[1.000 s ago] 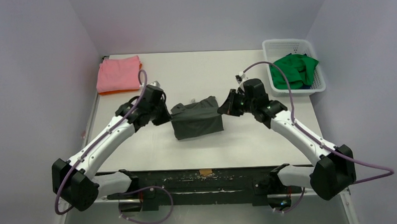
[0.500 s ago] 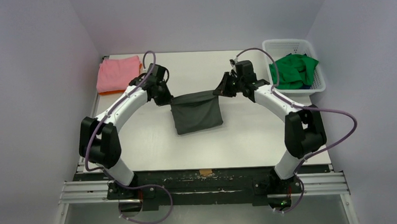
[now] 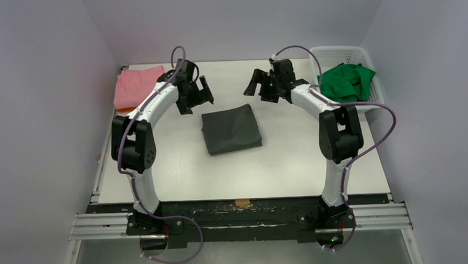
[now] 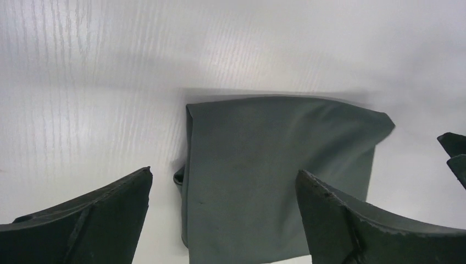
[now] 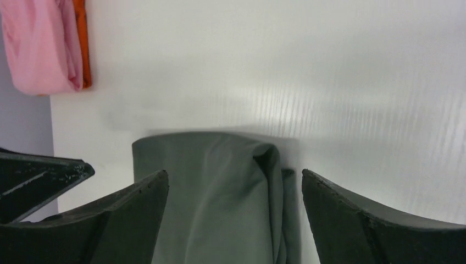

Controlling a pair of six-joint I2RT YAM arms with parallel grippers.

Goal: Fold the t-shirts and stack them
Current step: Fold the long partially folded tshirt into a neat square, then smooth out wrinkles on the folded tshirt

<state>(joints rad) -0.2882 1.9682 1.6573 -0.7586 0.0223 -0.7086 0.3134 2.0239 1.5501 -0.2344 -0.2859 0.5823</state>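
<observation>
Next I will draw my left gripper back and down onto the grey t-shirt's edge [image 3: 205, 134] [image 4: 186, 179] facing the pink t-shirt, since that edge lies below the gripper, nearer the base.
The dark grey t-shirt [image 3: 231, 129] lies folded into a flat rectangle in the middle of the table. My left gripper [image 3: 206, 92] hovers open just beyond its far left corner, and my right gripper [image 3: 255, 88] hovers open beyond its far right corner. In the left wrist view the grey t-shirt [image 4: 275, 170] lies below the spread left gripper [image 4: 223, 173], which holds nothing. The right wrist view shows the grey t-shirt [image 5: 220, 187] under the open right gripper [image 5: 234, 173]. A folded pink t-shirt [image 3: 137, 85] rests on an orange one [image 3: 123, 110] at the far left. The green t-shirt [image 3: 346, 81] lies crumpled in the basket.
The white lattice basket [image 3: 334, 51] stands at the far right corner against the wall. Grey walls close in the table on three sides. In the right wrist view the pink t-shirt [image 5: 41, 44] and orange t-shirt [image 5: 81, 38] sit at the upper left.
Both grippers carried the grey shirt's edge away from the bases, folding it flat. They have now let go, opened and lifted beyond its far edge.
</observation>
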